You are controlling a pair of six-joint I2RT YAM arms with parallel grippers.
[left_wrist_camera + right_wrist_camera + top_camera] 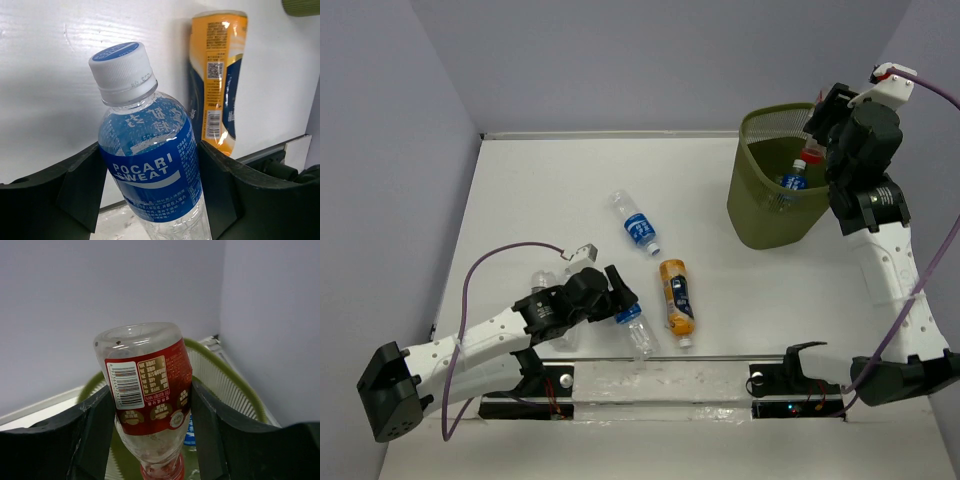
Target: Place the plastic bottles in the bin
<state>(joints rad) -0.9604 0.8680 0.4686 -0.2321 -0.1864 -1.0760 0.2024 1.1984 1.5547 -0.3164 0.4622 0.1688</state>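
My left gripper needs to move up and outward over the rim of the bin's opening [775, 153] and let go. The rim is above and outward from my gripper, to its right in the top view.
My left gripper [623, 303] [150, 192] is shut on a clear plastic bottle with a blue label and white cap [638, 330] [147, 165], low over the table's near edge. An orange bottle [676, 297] [217, 80] lies just right of it. Another blue-labelled bottle [637, 227] lies mid-table, and a clear one [542, 283] sits by the left arm. My right gripper [817, 152] [150, 427] is letting go of a red-labelled bottle [147, 385], cap down, over the olive-green bin [770, 215] [235, 385]. A blue-labelled bottle [792, 183] [190, 437] lies inside the bin.
A pale strip [660, 382] runs along the near table edge between the arm bases. Walls close the table at the back and both sides, with the bin in the far right corner. A purple cable [480, 270] loops over the left arm.
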